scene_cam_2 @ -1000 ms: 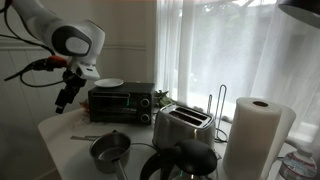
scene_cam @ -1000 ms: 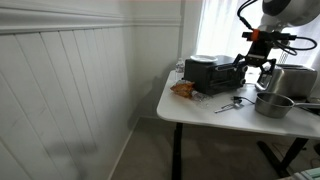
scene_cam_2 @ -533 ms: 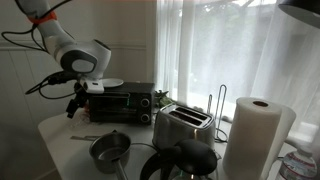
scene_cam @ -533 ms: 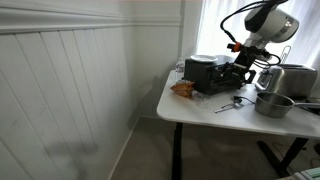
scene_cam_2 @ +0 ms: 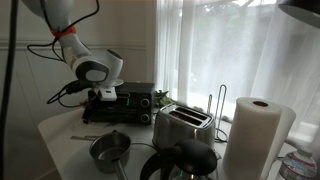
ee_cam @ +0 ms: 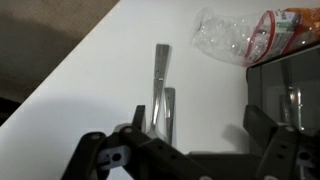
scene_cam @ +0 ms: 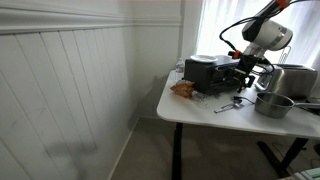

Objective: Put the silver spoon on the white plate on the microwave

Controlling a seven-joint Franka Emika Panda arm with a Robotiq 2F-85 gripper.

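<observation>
My gripper is to move down next and over toward the grey pot, with its fingers getting narrower around the spoon's handle on the microwave side [scene_cam: 235, 102] [ee_cam: 169, 113], because the second utensil lies close beside it.
The silver spoon [ee_cam: 160, 88] lies on the white table beside a second silver utensil [ee_cam: 171, 108]; it also shows in both exterior views [scene_cam: 228, 104] [scene_cam_2: 90, 137]. My gripper [ee_cam: 198, 125] is open and empty, low over the table, its left finger next to the spoon's near end. It hangs in front of the microwave [scene_cam: 207, 73] [scene_cam_2: 122, 103] in both exterior views [scene_cam: 240, 88] [scene_cam_2: 95, 106]. The white plate [scene_cam: 205, 58] [scene_cam_2: 110, 83] sits on the microwave's top; nothing shows on it.
A crumpled snack bag [ee_cam: 240, 35] [scene_cam: 183, 89] lies by the microwave. A grey pot [scene_cam: 272, 104] [scene_cam_2: 110, 150], a silver toaster [scene_cam_2: 183, 125], a kettle [scene_cam_2: 185, 160] and a paper towel roll [scene_cam_2: 255, 140] stand on the table. The table edge [ee_cam: 60, 75] is close.
The arm has swung down from above the microwave's height to just over the table in front of the microwave. The jaws stay open. The spoon has not moved.
</observation>
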